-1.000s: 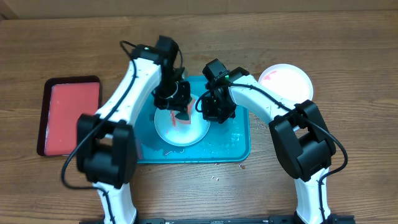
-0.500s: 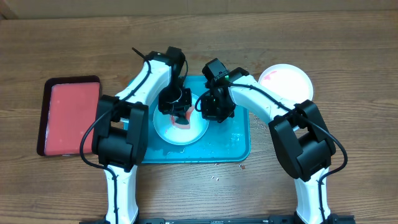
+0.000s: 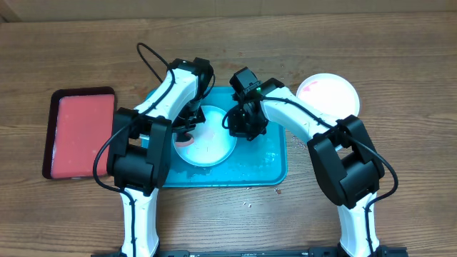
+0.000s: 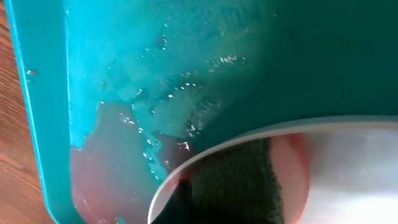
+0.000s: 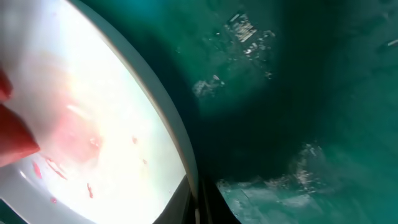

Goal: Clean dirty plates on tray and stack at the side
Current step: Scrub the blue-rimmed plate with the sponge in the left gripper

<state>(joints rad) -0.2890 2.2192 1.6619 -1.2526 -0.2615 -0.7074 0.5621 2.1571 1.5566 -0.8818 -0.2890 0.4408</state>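
The second white plate is face up beside the tray. My right gripper will next lift the pale plate, carry it over that white plate, lower it and let go of the pale plate's rim.
A pale plate lies on the teal tray. My left gripper is at the plate's left edge, shut on a sponge with a dark green scrub face and a pink body. The sponge is pressed on the plate's inner rim. My right gripper is shut on the plate's right rim, with the rim between its dark fingers. Small red smears dot the plate. A second white plate, smeared pink, sits on the table to the right of the tray.
A smaller dark-rimmed tray with a red inside lies at the far left. Pinkish water and droplets lie on the teal tray floor beside the plate. A few drops of liquid lie on the wood in front of the tray.
My left gripper has swept the sponge from the plate's middle to its left edge. A faint pink smear is at the centre. The right gripper has kept its hold on the rim.
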